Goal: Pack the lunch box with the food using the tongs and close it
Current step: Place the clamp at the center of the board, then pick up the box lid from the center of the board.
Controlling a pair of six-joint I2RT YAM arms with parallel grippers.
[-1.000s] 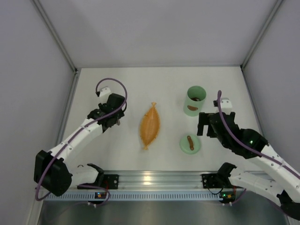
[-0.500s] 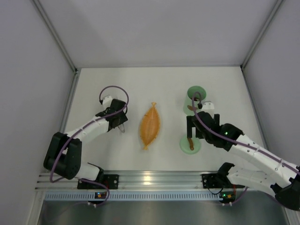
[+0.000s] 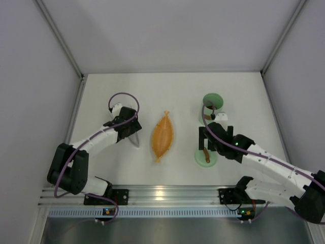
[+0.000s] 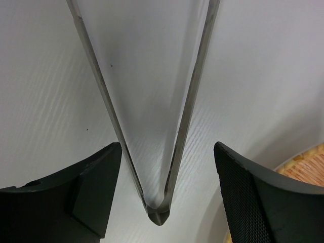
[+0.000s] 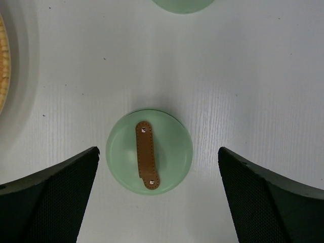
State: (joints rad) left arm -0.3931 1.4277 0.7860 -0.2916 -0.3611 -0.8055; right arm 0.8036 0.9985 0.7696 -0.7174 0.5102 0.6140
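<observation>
Next, my right gripper needs to move down and back to close on the lid's brown strap (image 3: 206,155) (image 5: 146,158), since that lies below the gripper's open fingers and back from them.
The silver tongs (image 4: 190,101) lie flat on the white table, their joined end (image 4: 158,212) between the jaws of my left gripper (image 4: 167,147). That gripper is open and neither finger touches the metal. From above, the tongs (image 3: 135,139) show just in front of the left gripper (image 3: 128,133). My right gripper (image 5: 158,149) hangs open over the flat green lid (image 5: 149,152) with its brown strap, one finger on each side and well apart from it. The mint lunch box (image 3: 212,100) stands behind the right wrist, partly covered. The food inside the lunch box is partly hidden.
The orange leaf-shaped tray (image 3: 162,136) lies between the two arms, close to the tongs, and its edge (image 4: 309,164) shows in the left wrist view. The lid (image 3: 207,157) lies in front of the lunch box. Grey walls close in the table on three sides.
My left gripper has opened and let go of the tongs, which now lie on the table. The right arm has swung left and nearer, from beside the lunch box to over the lid.
</observation>
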